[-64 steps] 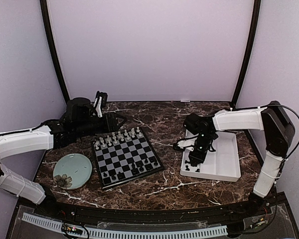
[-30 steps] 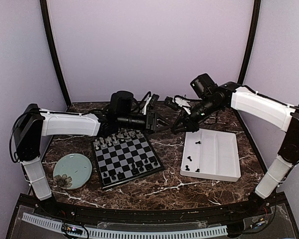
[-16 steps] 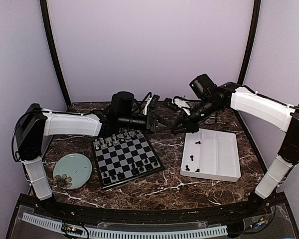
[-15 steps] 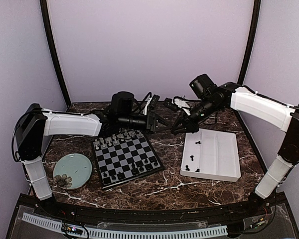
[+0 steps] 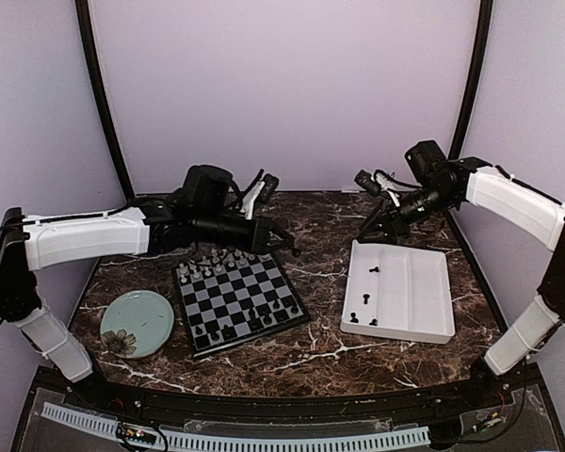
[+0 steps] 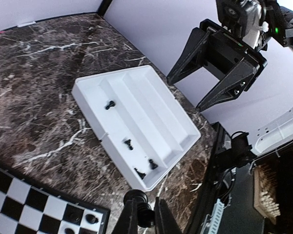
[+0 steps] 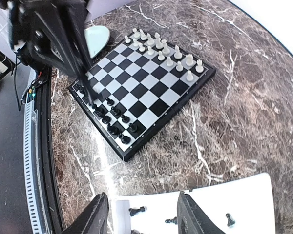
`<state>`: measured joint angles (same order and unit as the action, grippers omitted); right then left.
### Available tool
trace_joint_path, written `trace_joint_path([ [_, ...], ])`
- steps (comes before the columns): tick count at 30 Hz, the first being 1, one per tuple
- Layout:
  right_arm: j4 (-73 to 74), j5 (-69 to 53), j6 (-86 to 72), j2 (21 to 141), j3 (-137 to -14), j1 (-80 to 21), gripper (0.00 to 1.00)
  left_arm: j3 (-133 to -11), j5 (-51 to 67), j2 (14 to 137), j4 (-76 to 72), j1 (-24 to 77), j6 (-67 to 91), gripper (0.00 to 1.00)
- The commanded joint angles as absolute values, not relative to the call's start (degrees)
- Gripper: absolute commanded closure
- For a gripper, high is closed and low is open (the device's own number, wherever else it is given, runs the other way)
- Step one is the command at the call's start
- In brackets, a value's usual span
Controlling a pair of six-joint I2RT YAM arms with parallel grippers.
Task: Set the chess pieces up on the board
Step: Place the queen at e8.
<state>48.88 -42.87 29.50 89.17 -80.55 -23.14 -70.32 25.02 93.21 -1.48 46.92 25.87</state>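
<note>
The gap in the near row is below and back from the robot's left gripper, so the gripper will move back and down to let go of the black piece there.
My left gripper (image 6: 145, 207) is shut on a black chess piece (image 6: 136, 197) and hangs over the marble just past the board's (image 5: 240, 299) far right corner. In the top view, this left gripper (image 5: 281, 243) is at the board's far edge. White chess pieces (image 5: 224, 260) stand along the board's far rows and black ones (image 5: 264, 316) along its near rows. My right gripper (image 7: 141, 197) is open and empty above the far left corner of the white tray (image 5: 424, 311). Several black pieces (image 5: 364, 299) lie in the tray's left compartment.
A round pale-green plate (image 5: 137, 322) sits left of the board. The right gripper (image 6: 219, 68) shows open in the left wrist view, beyond the tray (image 6: 161, 105). Dark posts and purple walls close in the back and sides.
The two grippers were together above the table behind the board. The left one shut on the black piece and drew back left; the right one opened and pulled away right.
</note>
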Motion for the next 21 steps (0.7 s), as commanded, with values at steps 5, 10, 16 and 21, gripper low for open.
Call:
trace_joint_path([
  [5, 42.6, -43.7, 26.7, 90.9, -75.2, -22.9, 0.51, -60.7, 7.7, 78.8, 20.4, 50.3, 11.5, 0.96],
  [10, 43.2, -43.6, 27.0, 93.6, -76.4, -22.9, 0.5, -54.8, 5.3, 74.5, 23.8, 52.6, 12.5, 0.96],
  [16, 42.7, -44.0, 26.6, 94.6, -76.0, -23.0, 0.5, -50.3, 2.7, 74.5, 24.3, 54.8, 13.4, 0.96],
  [21, 42.6, -43.1, 26.8, 94.7, -75.5, -23.0, 0.5, -49.2, 2.0, 76.4, 21.4, 55.1, 13.0, 0.95],
])
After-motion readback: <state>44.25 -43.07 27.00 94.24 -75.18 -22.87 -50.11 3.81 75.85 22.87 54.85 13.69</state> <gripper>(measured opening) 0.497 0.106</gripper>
